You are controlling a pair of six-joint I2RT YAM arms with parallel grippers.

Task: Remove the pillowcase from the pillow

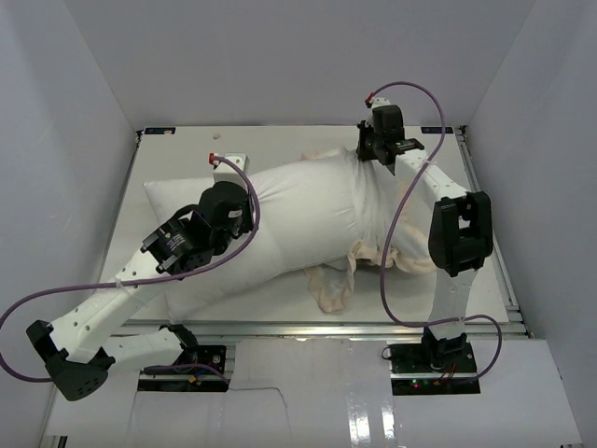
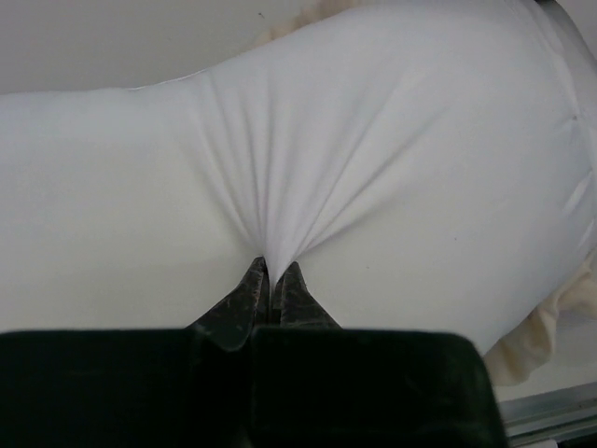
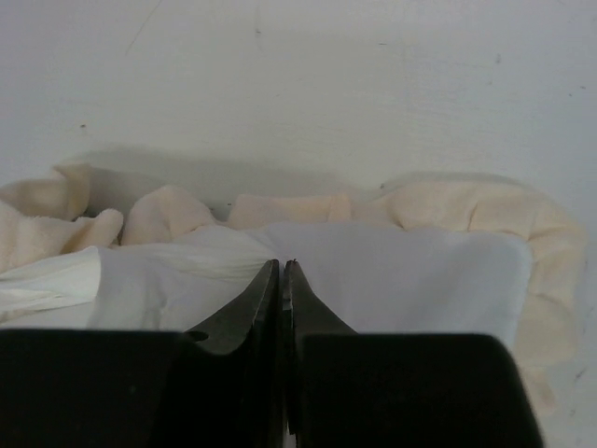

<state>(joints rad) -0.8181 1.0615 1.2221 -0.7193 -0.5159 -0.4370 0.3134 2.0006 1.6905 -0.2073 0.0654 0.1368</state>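
My left gripper pulls left in the top view next, toward the pillow's bare end (image 1: 175, 192) (image 2: 70, 187), drawing the pillowcase-covered end out, then releases.
The plump white pillow (image 1: 191, 201) lies slantwise across the table, from the left towards the far right. The pillowcase (image 1: 378, 210), white face up, covers its right end, and the cream frill (image 1: 336, 285) bunches at the near side. My left gripper (image 1: 250, 219) is shut on a pinch of the pillow's white fabric near its middle. In the left wrist view, creases fan out from that gripper (image 2: 271, 271) over the pillow (image 2: 392, 140). My right gripper (image 1: 367, 154) is at the far end. In the right wrist view it (image 3: 282, 266) is shut on the pillowcase (image 3: 401, 271), with the frill (image 3: 466, 205) behind it.
White walls enclose the table (image 1: 177, 149) on the left, back and right. A small white bracket (image 1: 229, 160) with a red tip sits on the left arm's wrist. A metal rail (image 1: 308, 329) runs along the near edge. Purple cables (image 1: 392, 252) loop from both arms.
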